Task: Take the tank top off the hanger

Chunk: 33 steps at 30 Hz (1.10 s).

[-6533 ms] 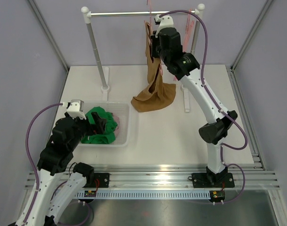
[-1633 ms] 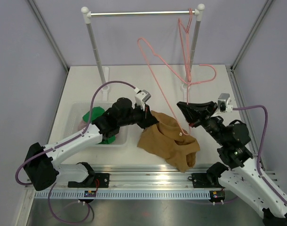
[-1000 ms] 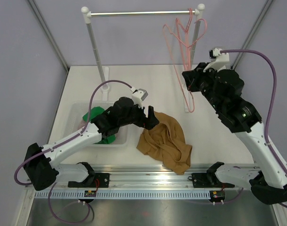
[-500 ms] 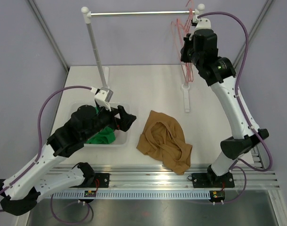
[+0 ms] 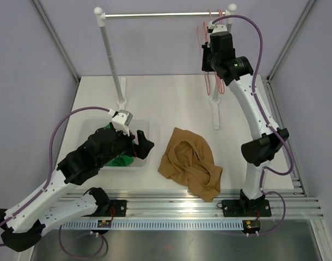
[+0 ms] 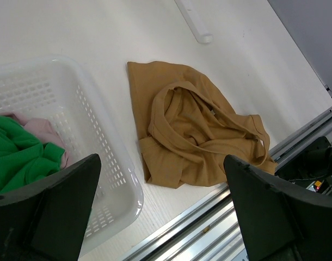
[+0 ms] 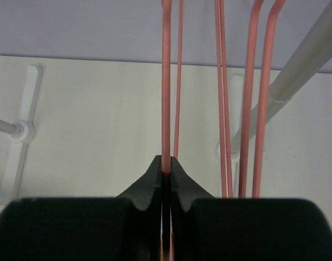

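Observation:
My left gripper will move down and to the right in the top view onto the tank top's middle fold, which is clear of the hanger.
The tan tank top (image 5: 190, 163) lies crumpled on the table, free of the hanger, and the left wrist view shows it (image 6: 193, 130) with nothing touching it. My left gripper (image 5: 144, 142) hangs open over the basket's right edge, just left of the tank top, with empty fingers (image 6: 62, 206). Up at the right end of the rail, my right gripper (image 5: 207, 54) is shut on the bare pink wire hanger (image 5: 208, 32). In the right wrist view the wire of the hanger (image 7: 166, 81) runs straight up out of the pinched right gripper (image 7: 166, 163).
A white slotted basket (image 5: 146, 126) holds a green garment (image 5: 120, 160) and a pink one. The clothes rack has a rail (image 5: 160, 15), a left post (image 5: 111, 60) and a foot (image 5: 215, 114). More pink hangers (image 7: 253, 81) hang beside the held one. A metal rail (image 5: 182, 198) runs along the front.
My right arm has carried the bare hanger from the table's front up to the rail's right end. My left gripper has opened, let go of the tank top and drawn back over the basket.

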### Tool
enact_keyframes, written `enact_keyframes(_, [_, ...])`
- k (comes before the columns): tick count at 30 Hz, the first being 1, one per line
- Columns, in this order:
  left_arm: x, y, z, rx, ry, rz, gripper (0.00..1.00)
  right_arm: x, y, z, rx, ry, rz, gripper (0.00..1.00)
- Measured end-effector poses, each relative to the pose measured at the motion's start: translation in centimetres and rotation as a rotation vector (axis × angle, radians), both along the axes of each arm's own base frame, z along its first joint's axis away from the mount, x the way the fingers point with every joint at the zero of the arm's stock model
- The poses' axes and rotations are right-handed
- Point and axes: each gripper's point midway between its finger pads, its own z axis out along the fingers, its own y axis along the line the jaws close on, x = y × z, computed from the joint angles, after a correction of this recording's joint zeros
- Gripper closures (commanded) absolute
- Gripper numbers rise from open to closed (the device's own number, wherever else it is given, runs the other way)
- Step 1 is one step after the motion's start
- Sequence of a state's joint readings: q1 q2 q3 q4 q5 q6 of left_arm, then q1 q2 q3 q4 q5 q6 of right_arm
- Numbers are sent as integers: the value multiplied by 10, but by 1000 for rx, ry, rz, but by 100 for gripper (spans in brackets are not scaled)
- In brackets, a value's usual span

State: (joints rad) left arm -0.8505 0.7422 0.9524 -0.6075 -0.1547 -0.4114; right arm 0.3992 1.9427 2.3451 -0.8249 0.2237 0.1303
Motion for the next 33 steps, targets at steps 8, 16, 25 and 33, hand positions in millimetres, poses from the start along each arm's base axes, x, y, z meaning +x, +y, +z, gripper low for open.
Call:
enact_keyframes(8, [1, -2, -2, -3, -1, -1, 1, -2, -1, -3, 13, 6, -7, 43])
enact_keyframes(16, [14, -32, -24, 33, 38, -29, 1, -33, -12, 48, 61, -78, -3, 1])
enact_keyframes(25, [3, -112, -104, 239, 163, -153, 1, -183, -60, 99, 171, -215, 63, 1])
enact_keyframes(33, [-30, -195, -163, 335, 222, -318, 1, -299, -77, 58, 317, -280, 192, 0])
